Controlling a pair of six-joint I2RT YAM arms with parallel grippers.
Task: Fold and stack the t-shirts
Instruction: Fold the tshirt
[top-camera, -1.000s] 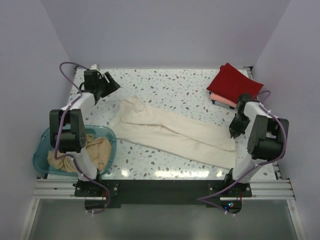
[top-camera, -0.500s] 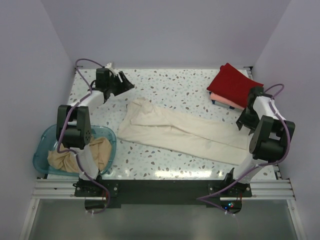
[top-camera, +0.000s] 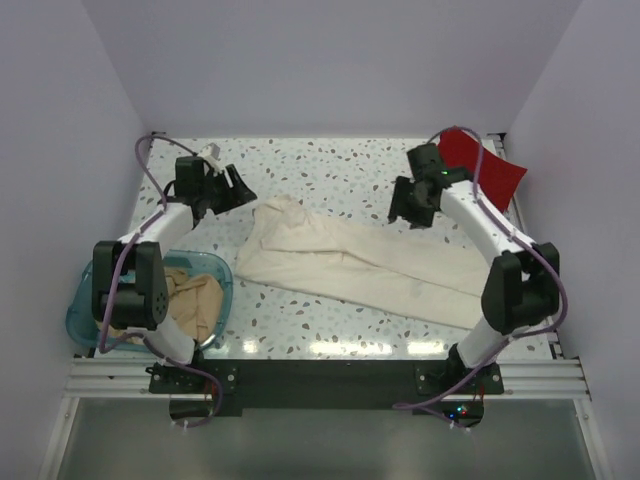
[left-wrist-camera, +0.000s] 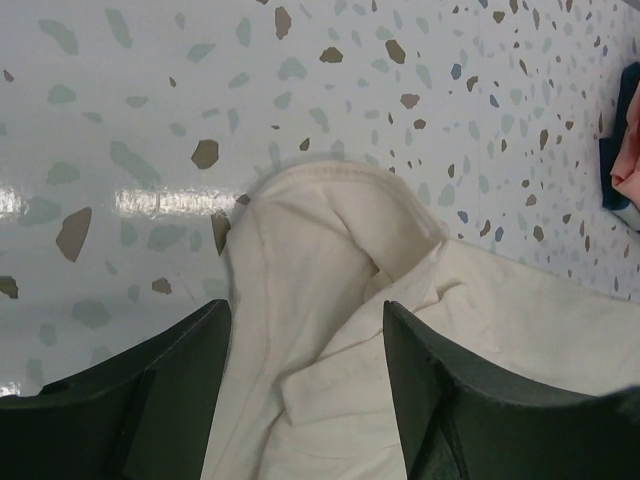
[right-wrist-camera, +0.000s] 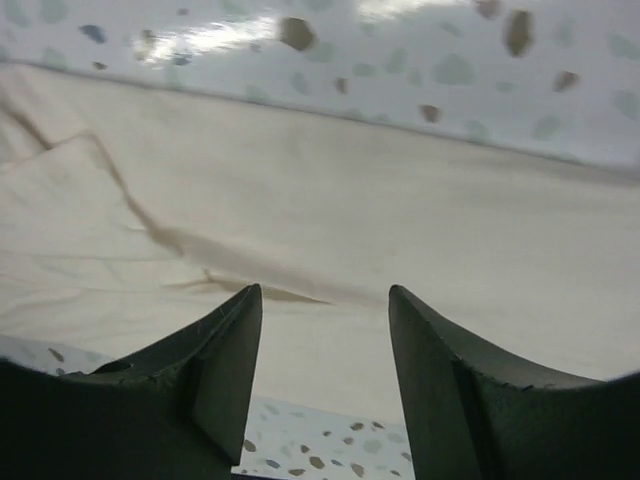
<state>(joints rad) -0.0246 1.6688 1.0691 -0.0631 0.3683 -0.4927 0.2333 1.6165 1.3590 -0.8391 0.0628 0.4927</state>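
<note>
A t-shirt flap's corner (top-camera: 316, 219) (right-wrist-camera: 86, 142) stands raised below and to the left in the top view. My right gripper will move that way next and go down to pinch it.
The cream-white t-shirt (top-camera: 350, 262) lies folded into a long band, slanting from back left to front right on the table. My left gripper (top-camera: 241, 190) hovers open over the shirt's rounded left end (left-wrist-camera: 320, 250), with nothing between its fingers (left-wrist-camera: 306, 310). My right gripper (top-camera: 408, 208) stands open above the band's far edge, and cloth (right-wrist-camera: 330, 220) fills the view under its empty jaws (right-wrist-camera: 325, 292). The red t-shirt (top-camera: 482, 165) lies folded at the back right, partly behind the right arm. A salmon pink edge (left-wrist-camera: 630, 150) shows at the far right. The tan-beige t-shirt (top-camera: 195, 300) is bunched in the tub.
A translucent blue tub (top-camera: 82, 305) sits at the front left beside the left arm's base. The speckled tabletop (top-camera: 330, 165) is bounded by lilac walls on three sides. A metal rail (top-camera: 320, 375) runs along the near edge.
My right gripper opened and let go of the cream shirt's right end, then swung left toward the back middle. The left gripper shifted slightly toward the shirt's left end. The shirt settled flatter.
</note>
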